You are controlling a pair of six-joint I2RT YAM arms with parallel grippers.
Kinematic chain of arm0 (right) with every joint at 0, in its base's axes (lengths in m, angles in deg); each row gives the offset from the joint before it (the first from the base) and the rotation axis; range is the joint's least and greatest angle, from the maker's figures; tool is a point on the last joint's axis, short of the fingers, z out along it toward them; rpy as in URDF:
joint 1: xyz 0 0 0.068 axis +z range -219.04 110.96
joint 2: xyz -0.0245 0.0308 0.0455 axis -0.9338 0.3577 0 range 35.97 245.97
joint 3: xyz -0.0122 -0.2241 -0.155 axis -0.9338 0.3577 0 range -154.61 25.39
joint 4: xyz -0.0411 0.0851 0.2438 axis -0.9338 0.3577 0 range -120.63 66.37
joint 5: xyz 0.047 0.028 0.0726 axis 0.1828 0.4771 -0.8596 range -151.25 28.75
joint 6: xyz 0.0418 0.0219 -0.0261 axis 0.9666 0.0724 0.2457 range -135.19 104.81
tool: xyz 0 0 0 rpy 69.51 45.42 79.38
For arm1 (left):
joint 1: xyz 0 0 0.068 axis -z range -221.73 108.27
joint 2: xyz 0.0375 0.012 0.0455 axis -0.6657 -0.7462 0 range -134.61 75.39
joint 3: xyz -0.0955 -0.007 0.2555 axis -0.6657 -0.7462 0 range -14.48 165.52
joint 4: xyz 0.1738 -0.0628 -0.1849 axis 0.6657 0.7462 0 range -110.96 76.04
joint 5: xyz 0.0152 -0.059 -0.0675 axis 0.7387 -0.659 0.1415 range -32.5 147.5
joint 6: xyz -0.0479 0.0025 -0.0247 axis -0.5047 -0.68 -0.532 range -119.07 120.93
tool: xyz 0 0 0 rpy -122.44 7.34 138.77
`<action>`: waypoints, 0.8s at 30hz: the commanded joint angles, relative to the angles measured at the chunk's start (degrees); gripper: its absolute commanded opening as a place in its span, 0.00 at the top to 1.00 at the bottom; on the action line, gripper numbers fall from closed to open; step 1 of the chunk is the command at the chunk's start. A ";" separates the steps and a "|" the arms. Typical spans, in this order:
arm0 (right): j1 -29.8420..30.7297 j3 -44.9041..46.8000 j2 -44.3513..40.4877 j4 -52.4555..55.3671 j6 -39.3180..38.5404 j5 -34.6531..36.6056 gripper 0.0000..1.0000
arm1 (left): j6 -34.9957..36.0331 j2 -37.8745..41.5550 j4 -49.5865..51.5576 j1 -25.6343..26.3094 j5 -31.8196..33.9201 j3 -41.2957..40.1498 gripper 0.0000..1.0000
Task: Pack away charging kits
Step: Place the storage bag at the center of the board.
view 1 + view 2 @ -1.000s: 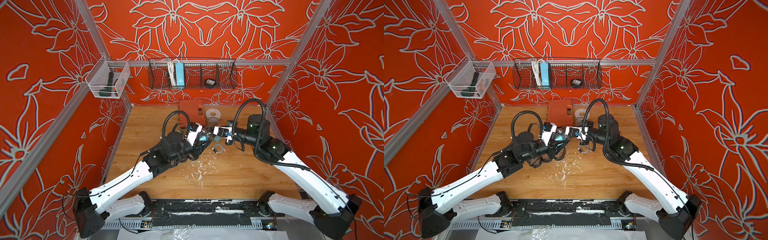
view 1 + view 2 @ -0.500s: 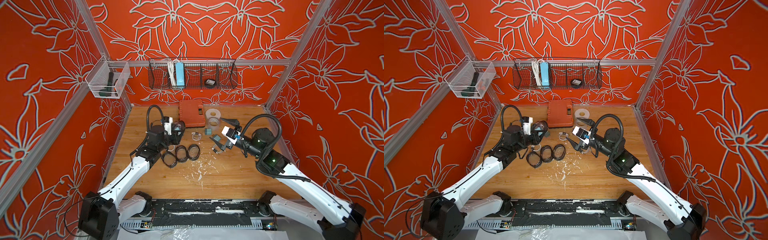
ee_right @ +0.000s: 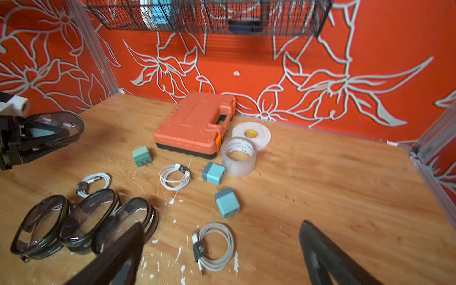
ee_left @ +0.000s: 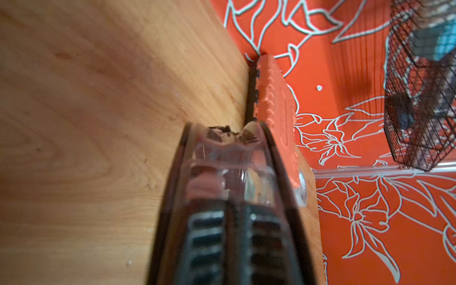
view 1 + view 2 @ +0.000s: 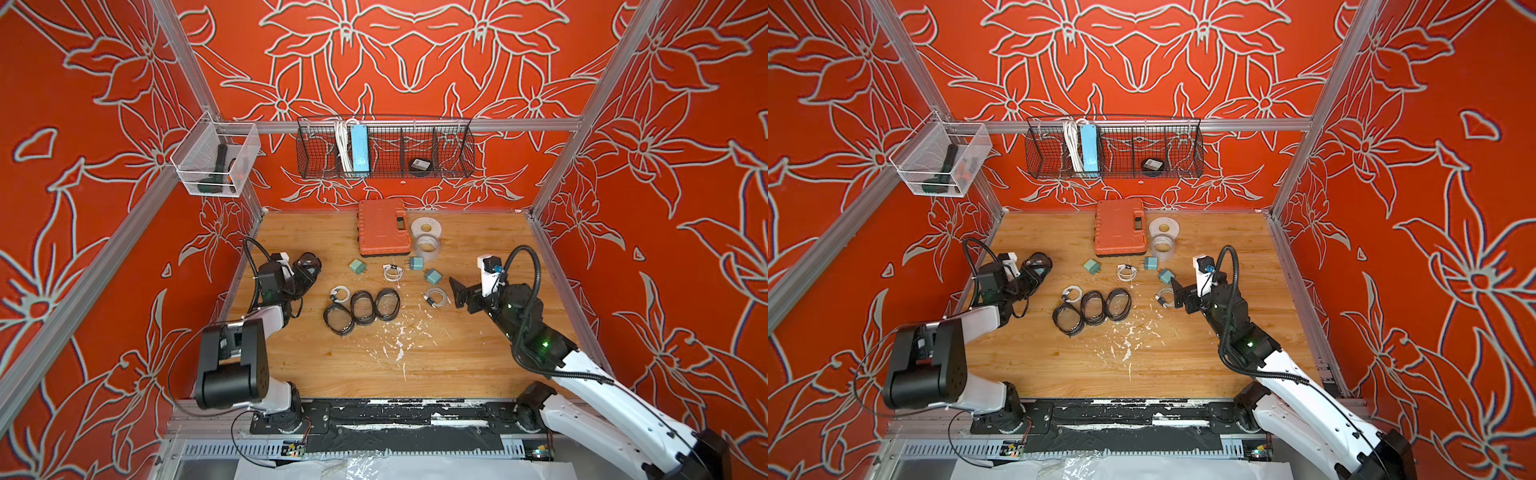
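Observation:
I need to lower the oval black-rimmed pouch [image 5: 308,265] with my left gripper next, onto the bare wood below, and release it there, clear of the loose plugs and cables.
My left gripper [image 5: 298,277] is shut on an oval black-rimmed pouch [image 5: 308,265] at the table's left edge. The right wrist view shows a teal plug and a white cable inside that pouch [image 3: 53,132]. In the left wrist view the pouch [image 4: 229,160] sits edge-on between the fingers [image 4: 207,237]. Three more pouches [image 5: 362,306] lie side by side mid-table. Three teal plugs [image 5: 356,266] [image 5: 416,263] [image 5: 433,275] and three coiled cables [image 5: 392,272] [image 5: 340,294] [image 5: 435,297] lie loose. My right gripper [image 5: 459,291] is open well above the table, to the right of the nearest cable [image 3: 216,246].
An orange case [image 5: 382,227] and two tape rolls [image 5: 426,227] stand at the back. A wire basket [image 5: 453,147] on the back wall holds a light-blue power strip [image 5: 359,147]. A clear bin [image 5: 216,166] hangs on the left wall. White flecks litter the wood.
The two arms have drawn apart from the middle. The left carried the pouch to the left edge. The right gripper opened and pulled back to the right.

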 commanded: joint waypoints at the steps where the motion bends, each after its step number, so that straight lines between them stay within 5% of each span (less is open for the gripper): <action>1: -0.13 3.40 -3.83 0.65 6.80 2.15 0.02 | -3.64 -3.99 -6.25 -1.47 -4.04 1.47 1.00; 11: -0.21 5.92 -10.83 5.08 9.42 10.68 0.02 | -5.23 -12.23 -4.99 -3.86 -0.32 1.38 1.00; 15: -1.66 1.68 -6.04 10.68 11.43 16.10 0.02 | -5.03 -10.76 -3.03 -4.31 1.29 -0.30 0.46; 17: -3.33 -1.09 -2.54 12.89 12.18 15.12 0.02 | -5.23 -8.66 -2.15 -4.55 2.64 -1.52 0.29; 18: -4.38 -2.63 -0.51 13.79 12.42 13.80 0.02 | -5.08 -7.37 -0.76 -4.64 4.01 -1.74 0.03; 24: -8.75 -8.73 8.58 16.51 13.11 4.62 0.02 | -3.19 2.27 13.91 -4.86 11.91 -0.81 0.01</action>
